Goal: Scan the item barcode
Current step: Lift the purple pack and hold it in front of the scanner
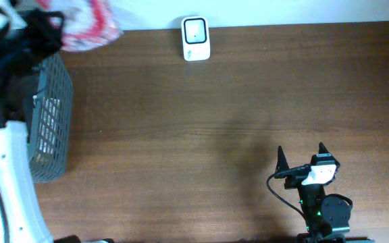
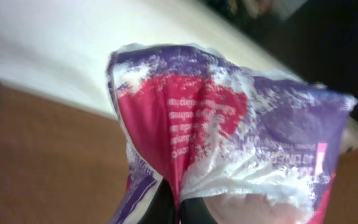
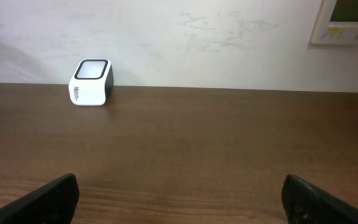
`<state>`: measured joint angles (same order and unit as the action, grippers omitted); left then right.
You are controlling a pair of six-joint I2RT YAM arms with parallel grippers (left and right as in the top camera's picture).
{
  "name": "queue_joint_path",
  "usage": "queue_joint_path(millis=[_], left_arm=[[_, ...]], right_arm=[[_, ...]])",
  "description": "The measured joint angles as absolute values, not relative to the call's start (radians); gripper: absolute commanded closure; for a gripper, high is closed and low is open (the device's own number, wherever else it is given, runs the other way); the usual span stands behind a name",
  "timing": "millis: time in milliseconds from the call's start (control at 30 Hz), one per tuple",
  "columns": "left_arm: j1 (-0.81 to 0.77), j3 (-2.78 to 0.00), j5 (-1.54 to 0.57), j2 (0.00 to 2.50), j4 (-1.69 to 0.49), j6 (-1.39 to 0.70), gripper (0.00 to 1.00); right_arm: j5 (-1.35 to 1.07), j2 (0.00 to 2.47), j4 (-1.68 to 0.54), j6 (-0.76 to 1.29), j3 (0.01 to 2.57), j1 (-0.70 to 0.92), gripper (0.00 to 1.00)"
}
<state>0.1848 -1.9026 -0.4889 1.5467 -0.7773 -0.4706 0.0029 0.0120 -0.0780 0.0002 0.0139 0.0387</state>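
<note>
I need to swing my left gripper to the right in the overhead view and down next, and release the pack (image 1: 90, 23) on the table before the scanner, because that part of the table is empty.
The item is a crinkled plastic pack in red, purple and white (image 2: 229, 130). It fills the left wrist view, where my left gripper (image 2: 179, 210) is shut on its lower fold. From overhead the pack (image 1: 90, 23) hangs at the table's far left corner, blurred, above the basket. A white barcode scanner (image 1: 196, 38) with a dark window stands at the far edge, centre, and shows in the right wrist view too, scanner (image 3: 91, 82). My right gripper (image 1: 301, 154) rests near the front right edge, open and empty, the same gripper (image 3: 180, 186) facing the scanner from far off.
A grey mesh basket (image 1: 49, 121) stands at the left edge under the left arm. A white wall runs behind the table, with a wall panel (image 3: 347, 22) at upper right. Brown tabletop (image 1: 201, 135) lies between the scanner and my right gripper.
</note>
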Motion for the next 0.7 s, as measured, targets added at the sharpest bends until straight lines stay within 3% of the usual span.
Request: queue_joint_path(millis=[167,367,400,467,500,533,700], left_arm=[[-0.183,-1.897,-0.403,1.764,-0.876,-0.488,1.0],[-0.412,-1.894,-0.305,2.029,-0.888,-0.528,1.0],[-0.436,-1.894,-0.281,2.065,-0.887,-0.545,0.86],[-0.477,-1.894,-0.25,2.151,-0.881,-0.575,0.77],[-0.493,-1.894,-0.245,2.186,-0.878,-0.584,0.59],[-0.512,-1.893,-0.237,2.219,-0.877,-0.589,0.52],[-0.527,-1.924,-0.233,2.225,-0.904,-0.533,0.34]], right_arm=[[0.003,0.012,-0.078,0.0,0.014,0.039,0.01],[0.002,0.012,-0.078,-0.001,0.014,0.039,0.01],[0.003,0.012,-0.078,0.0,0.014,0.039,0.01],[0.003,0.012,-0.078,0.0,0.014,0.039,0.01],[0.003,0.012,-0.078,0.0,0.014,0.039,0.01],[0.003,0.012,-0.078,-0.001,0.014,0.039,0.01],[0.003,0.012,-0.078,-0.001,0.014,0.039,0.01]])
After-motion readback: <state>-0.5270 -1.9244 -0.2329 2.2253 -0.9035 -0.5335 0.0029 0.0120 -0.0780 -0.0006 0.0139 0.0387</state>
